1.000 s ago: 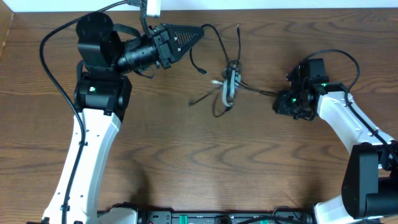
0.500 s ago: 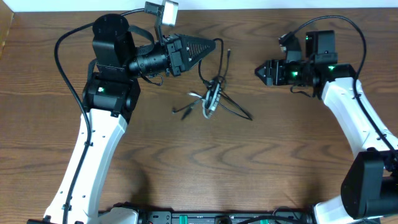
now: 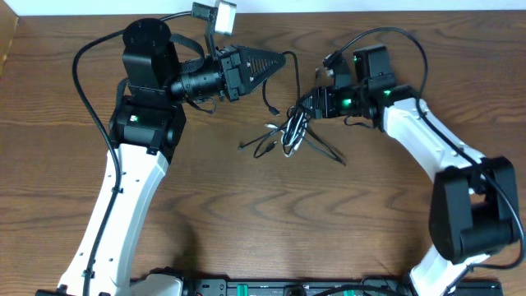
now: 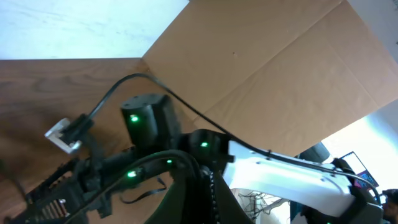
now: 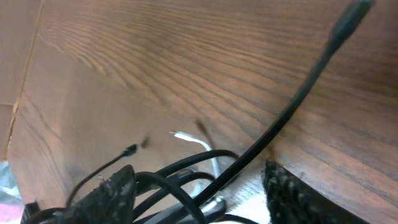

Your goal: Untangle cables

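Observation:
The black cable goes down with my left gripper toward the tabletop next and comes free as it opens, since the knot still hangs in the air below that gripper.
The cables hang as a small knot of black and light grey cord above the wooden table. My left gripper points right, above and left of the knot, shut on the black cable, which runs from its tip down into the tangle. In the left wrist view the left gripper shows only as closed dark fingers. My right gripper reaches the knot's upper right edge. It is open, with several black loops lying between its fingers. A white cable passes behind them, and a straight black strand runs up to the right.
Loose cable ends splay left and right of the knot. The table's far edge is close behind both grippers. A cardboard wall stands beyond the table. The right arm's own thick wire loops above it.
The right gripper swung up and then left, from well right of the knot to its edge. The left gripper shifted right and slightly down early on. The knot was moved and reshaped.

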Tool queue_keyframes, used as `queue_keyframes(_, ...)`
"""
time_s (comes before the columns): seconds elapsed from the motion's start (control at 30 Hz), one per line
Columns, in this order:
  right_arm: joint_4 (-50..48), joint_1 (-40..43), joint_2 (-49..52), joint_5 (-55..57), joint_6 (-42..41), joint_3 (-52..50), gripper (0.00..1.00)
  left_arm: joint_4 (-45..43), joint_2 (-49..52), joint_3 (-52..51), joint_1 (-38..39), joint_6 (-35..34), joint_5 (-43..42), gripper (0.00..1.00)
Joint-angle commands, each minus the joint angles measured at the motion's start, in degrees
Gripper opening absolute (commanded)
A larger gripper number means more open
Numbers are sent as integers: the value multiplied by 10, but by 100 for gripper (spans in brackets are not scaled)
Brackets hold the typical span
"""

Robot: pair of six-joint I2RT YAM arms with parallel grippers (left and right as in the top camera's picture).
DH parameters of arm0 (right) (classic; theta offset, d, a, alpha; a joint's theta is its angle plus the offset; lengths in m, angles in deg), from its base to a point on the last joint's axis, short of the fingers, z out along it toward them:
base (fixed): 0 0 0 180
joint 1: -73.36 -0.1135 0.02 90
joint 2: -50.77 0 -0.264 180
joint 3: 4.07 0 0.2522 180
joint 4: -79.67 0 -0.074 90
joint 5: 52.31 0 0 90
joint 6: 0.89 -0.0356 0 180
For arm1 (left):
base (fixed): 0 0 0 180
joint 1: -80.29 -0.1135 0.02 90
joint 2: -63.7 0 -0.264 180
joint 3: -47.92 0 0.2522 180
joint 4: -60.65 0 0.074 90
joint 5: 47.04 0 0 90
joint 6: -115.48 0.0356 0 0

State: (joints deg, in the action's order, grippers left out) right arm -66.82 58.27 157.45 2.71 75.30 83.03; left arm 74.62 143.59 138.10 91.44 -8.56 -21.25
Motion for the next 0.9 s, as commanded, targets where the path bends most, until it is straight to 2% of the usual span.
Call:
queue_keyframes(0.0,-6,-4,21,-5,-21,5,54,-3,0,8,1,12,-12,7)
queue_keyframes(0.13,-7,-7,26,-5,-20,5,34,-3,0,8,1,12,-11,8)
queue_keyframes(0.2,-7,-7,26,-6,-20,5,31,-3,0,8,1,12,-11,7)
queue_keyframes(0.33,-4,-7,26,-14,-20,5,32,-3,0,8,1,12,-7,8)
queue_keyframes(0.53,20,-8,26,-18,-3,5,40,-2,2,8,1,12,-7,7)
queue_keyframes(0.73,33,-21,37,-3,22,3,40,-2,3,8,1,12,-7,7)
queue_keyframes(0.87,35,-35,59,-2,21,3,35,-2,5,8,1,12,-7,7)
